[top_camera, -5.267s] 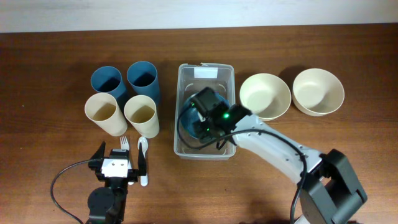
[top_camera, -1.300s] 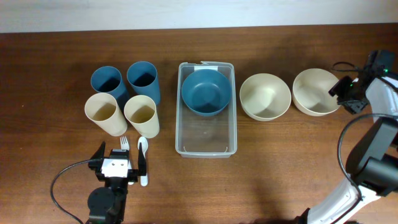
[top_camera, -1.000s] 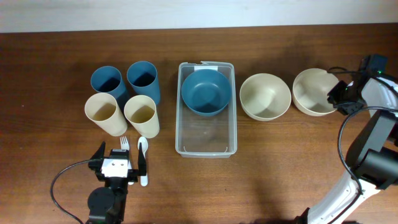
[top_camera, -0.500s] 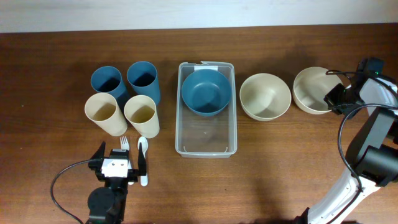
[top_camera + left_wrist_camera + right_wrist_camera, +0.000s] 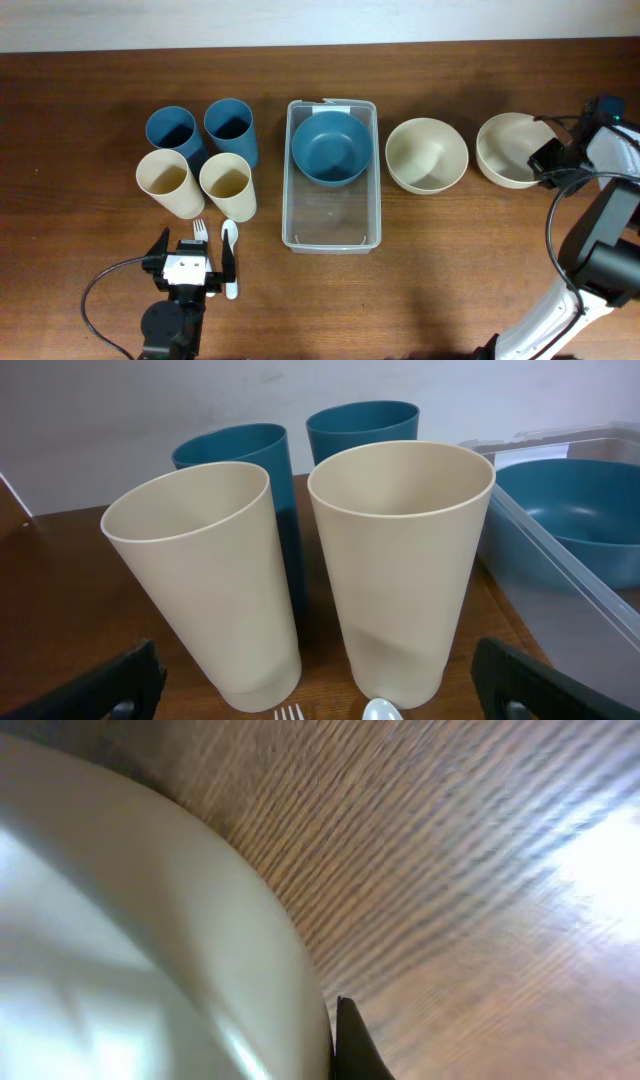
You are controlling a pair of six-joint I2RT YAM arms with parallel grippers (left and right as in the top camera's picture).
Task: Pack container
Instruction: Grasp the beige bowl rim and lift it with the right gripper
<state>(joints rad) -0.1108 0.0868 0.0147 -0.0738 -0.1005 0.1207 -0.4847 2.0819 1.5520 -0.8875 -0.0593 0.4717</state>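
Note:
My right gripper lifts next, crosses left in the overhead view past the second cream bowl to over the blue bowl point(image 5: 329, 147), lowers into it and releases.
The clear container point(image 5: 288, 190) stands mid-table with a blue bowl point(image 5: 329, 147) in its far end; it also shows in the left wrist view point(image 5: 590, 600). My right gripper point(image 5: 548, 160) is at the right rim of the far-right cream bowl point(image 5: 508, 150). In the right wrist view one dark finger point(image 5: 350, 1045) presses on the outside of the bowl's wall point(image 5: 130, 920); the other finger is hidden. My left gripper point(image 5: 192, 252) rests open and empty at the front left, in front of the cups.
A second cream bowl point(image 5: 426, 154) sits between the container and the held bowl. Two blue cups point(image 5: 172, 130) point(image 5: 231, 125) and two cream cups point(image 5: 164, 182) point(image 5: 227, 185) stand left of the container. A white fork point(image 5: 200, 231) and spoon point(image 5: 230, 245) lie in front of them.
My right arm came from the container to the far-right cream bowl and closed on its right rim. The bowl has shifted slightly right. The left arm has not moved.

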